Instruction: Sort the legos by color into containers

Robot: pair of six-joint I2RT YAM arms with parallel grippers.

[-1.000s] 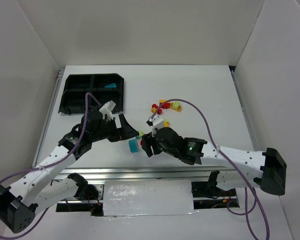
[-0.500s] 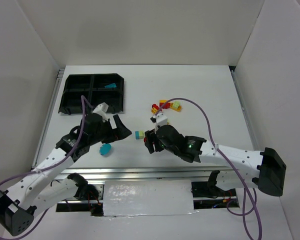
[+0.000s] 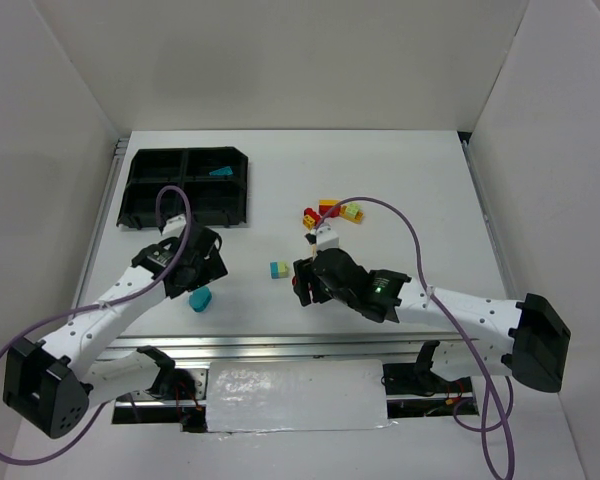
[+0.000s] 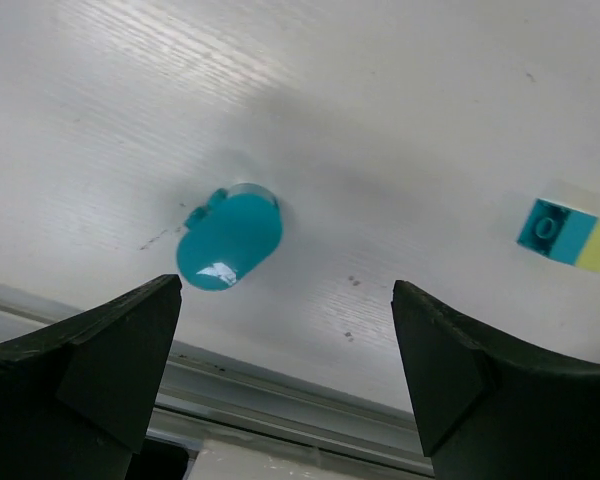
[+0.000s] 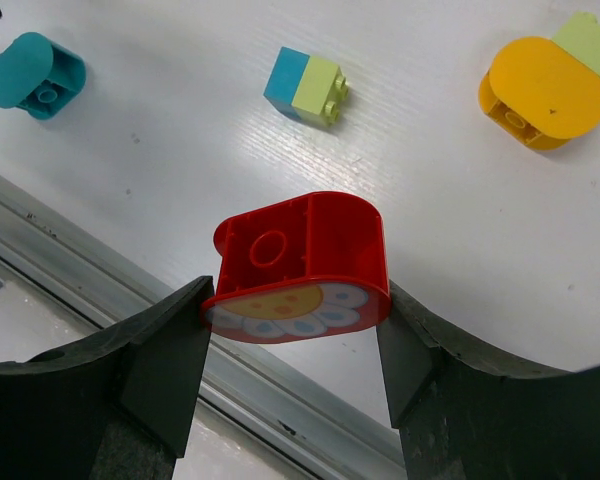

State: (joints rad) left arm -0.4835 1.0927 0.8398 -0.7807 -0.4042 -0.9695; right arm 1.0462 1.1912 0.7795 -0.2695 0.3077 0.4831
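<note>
I need to move my left gripper down and back toward the bar next, until its fingers are on both sides of the teal rounded brick [image 3: 200, 299] [image 4: 230, 238].
My left gripper [image 3: 202, 278] [image 4: 285, 375] is open and empty, hovering just above and behind a teal rounded brick [image 3: 200, 299] [image 4: 230, 238] that lies on the table. A teal and lime two-coloured brick [image 3: 278, 270] [image 4: 568, 230] [image 5: 305, 86] lies between the arms. My right gripper [image 3: 302, 282] [image 5: 295, 312] is shut on a red rounded brick with a flower face [image 5: 300, 262], held above the table. The black tray [image 3: 140, 205] stands at the far left, with one teal brick [image 3: 220, 172] in its far right compartment.
A cluster of red, yellow and lime bricks [image 3: 330, 212] lies beyond the right gripper. A yellow rounded brick [image 5: 540, 92] and a lime brick [image 5: 592, 38] show in the right wrist view. The metal rail [image 3: 280, 345] runs along the table's near edge.
My left gripper has swung left and back from the table's middle, and the teal rounded brick now lies on the table below it. The right gripper keeps hold of the red brick.
</note>
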